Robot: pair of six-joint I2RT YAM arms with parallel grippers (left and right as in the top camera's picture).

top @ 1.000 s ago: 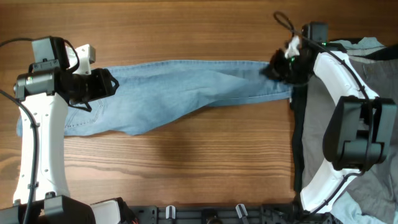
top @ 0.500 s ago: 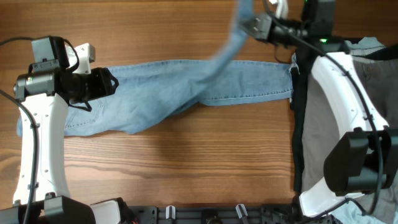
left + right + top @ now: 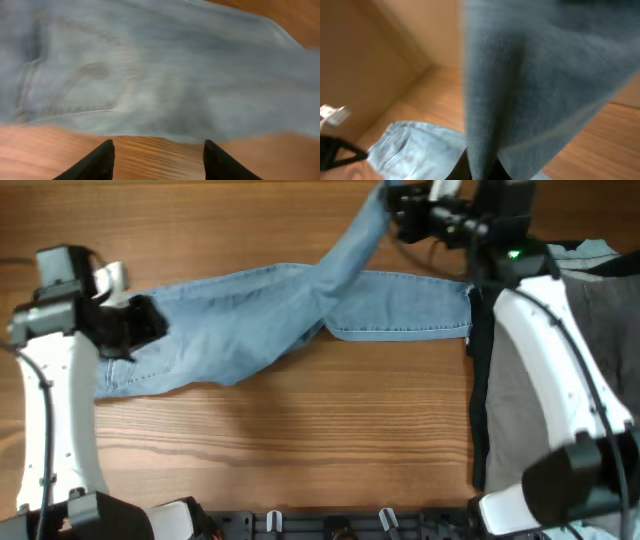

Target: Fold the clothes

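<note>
I will next draw the lifted leg back and down with my right gripper over the flat leg's hem end (image 3: 450, 306), which lies below and back from it, and release.
The light-blue jeans (image 3: 250, 310) lie across the wooden table, waist at the left, one leg flat toward the right. My right gripper (image 3: 392, 202) is shut on the other leg near its hem and holds it lifted at the table's far edge. That leg hangs in front of the right wrist camera (image 3: 530, 75). My left gripper (image 3: 150, 320) is open and empty at the waist end. In the left wrist view its fingers (image 3: 157, 160) frame bare wood just short of the denim's back pocket (image 3: 75, 85).
Wide grey trousers (image 3: 590, 320) and a black garment (image 3: 478, 410) lie at the table's right side under the right arm. Bare wood (image 3: 300, 440) fills the near half of the table.
My right gripper lifted one jeans leg off the table and carried it up and to the left. My left gripper backed off to the left. The waist end slid right.
</note>
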